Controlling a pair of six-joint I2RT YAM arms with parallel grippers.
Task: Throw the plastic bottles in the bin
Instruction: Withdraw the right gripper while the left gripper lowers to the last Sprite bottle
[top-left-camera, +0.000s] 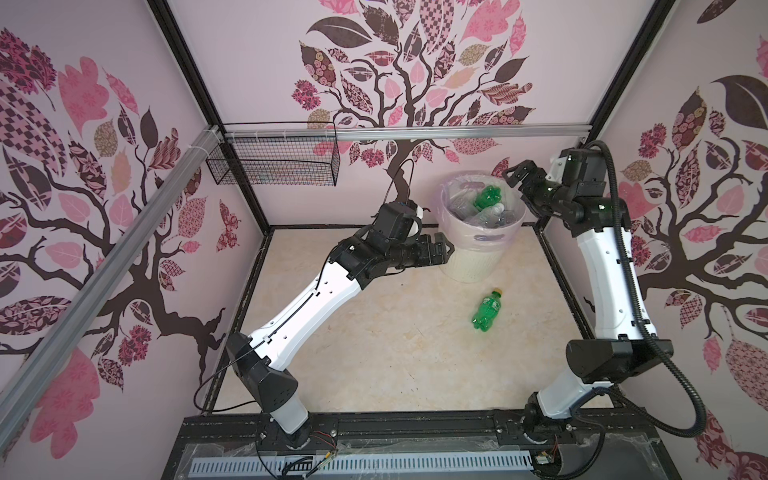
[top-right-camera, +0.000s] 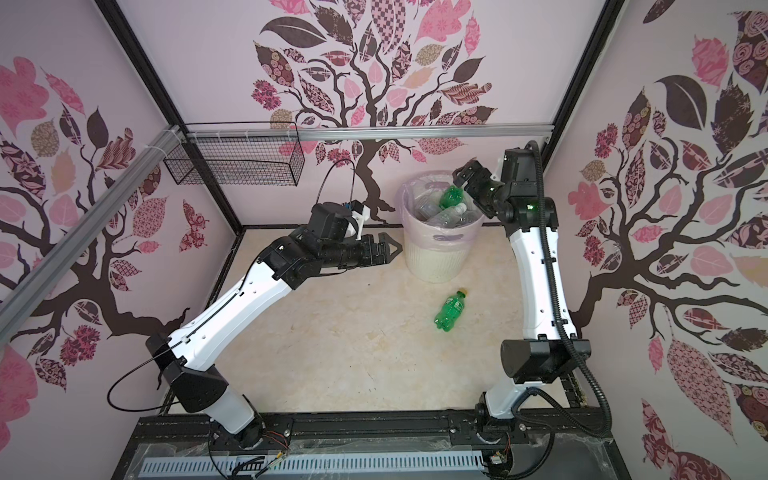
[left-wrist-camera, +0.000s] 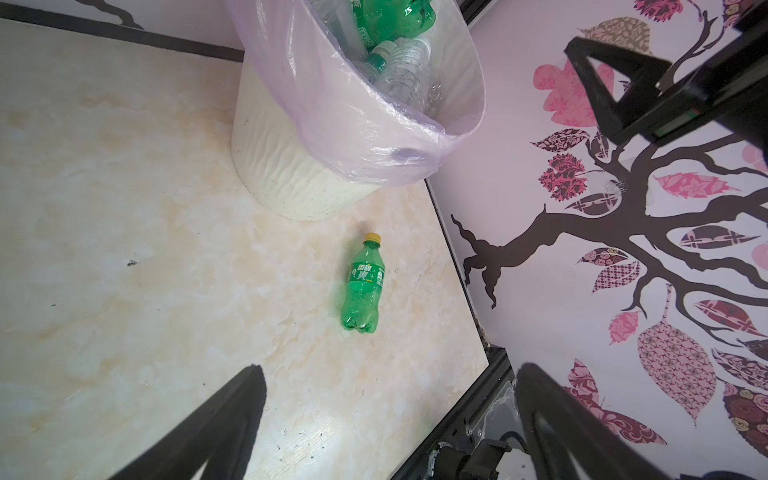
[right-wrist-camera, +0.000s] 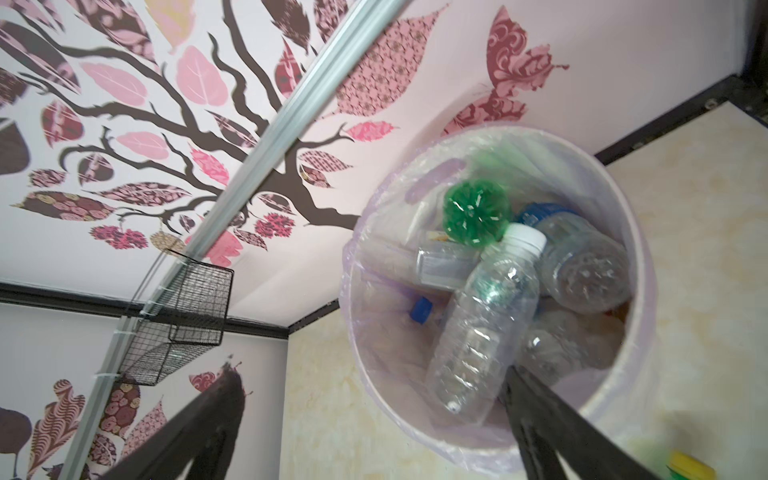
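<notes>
The yellow-capped green bottle lies on the floor well below my left gripper, so I need to move down and across onto its base half.
The bin (top-left-camera: 469, 266) (top-right-camera: 434, 266) stands at the back of the floor, lined with a pale lilac bag. It holds several clear plastic bottles (right-wrist-camera: 486, 316) and a green one (top-left-camera: 488, 197) (right-wrist-camera: 476, 216), whose base looks blurred. Another green bottle with a yellow cap (top-left-camera: 486, 309) (top-right-camera: 449, 311) (left-wrist-camera: 363, 286) lies on the floor in front of the bin. My right gripper (top-left-camera: 515, 176) (right-wrist-camera: 370, 374) hangs open and empty above the bin's right rim. My left gripper (top-left-camera: 446, 247) (left-wrist-camera: 388, 370) is open and empty, level with the bin's left side.
A black wire mesh basket (top-left-camera: 274, 162) (right-wrist-camera: 178, 324) hangs from the aluminium rail at the back left. Patterned walls close in three sides. A black frame edges the marble-look floor (top-left-camera: 374, 332).
</notes>
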